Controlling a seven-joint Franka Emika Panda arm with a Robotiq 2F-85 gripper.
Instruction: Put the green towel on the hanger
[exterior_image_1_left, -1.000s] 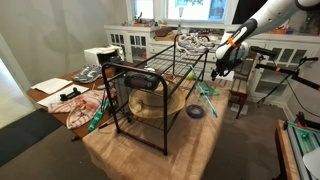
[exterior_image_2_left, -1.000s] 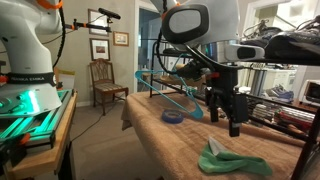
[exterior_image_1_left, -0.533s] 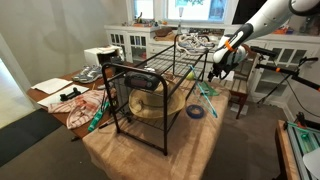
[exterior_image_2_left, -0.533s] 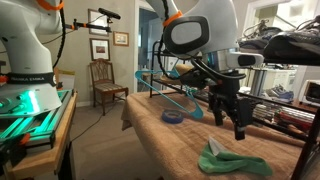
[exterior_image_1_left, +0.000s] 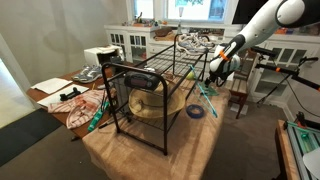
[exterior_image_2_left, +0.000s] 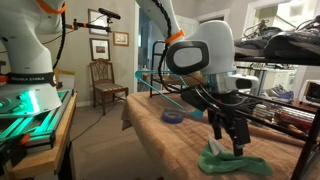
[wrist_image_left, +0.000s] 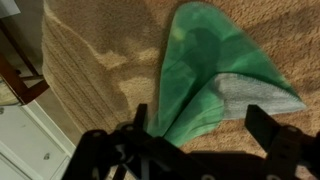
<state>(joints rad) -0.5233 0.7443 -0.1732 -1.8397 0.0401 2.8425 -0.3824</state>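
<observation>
The robot's gripper will first go down onto the fold where the towel's pale grey bottom side meets the green (exterior_image_2_left: 221, 153) (wrist_image_left: 213, 106), then close to grab the towel there.
The green towel (exterior_image_2_left: 232, 163) lies crumpled on the tan table cover near the table's end. In the wrist view it (wrist_image_left: 205, 70) fills the middle, with a pale grey underside showing at the right. My gripper (exterior_image_2_left: 228, 143) is open and hangs just above the towel, its fingertips almost on the cloth. In the wrist view the two fingers (wrist_image_left: 200, 125) straddle the towel's lower edge and hold nothing. A large black wire rack (exterior_image_1_left: 150, 85) stands mid-table; its top bars also show in an exterior view (exterior_image_2_left: 295, 45). My gripper (exterior_image_1_left: 216, 72) is beside the rack, near its far end.
A blue tape roll (exterior_image_2_left: 172, 117) and a teal plastic clothes hanger (exterior_image_2_left: 198, 112) lie on the table near the towel. A straw hat (exterior_image_1_left: 150, 103) sits under the rack. A reddish patterned cloth (exterior_image_1_left: 85, 100) and a green strip (exterior_image_1_left: 100, 115) lie beside it. White cabinet (exterior_image_1_left: 135, 40) behind.
My gripper has come down and moved towards the towel, from well above the table to just over the cloth. It stays open. The towel has not moved.
</observation>
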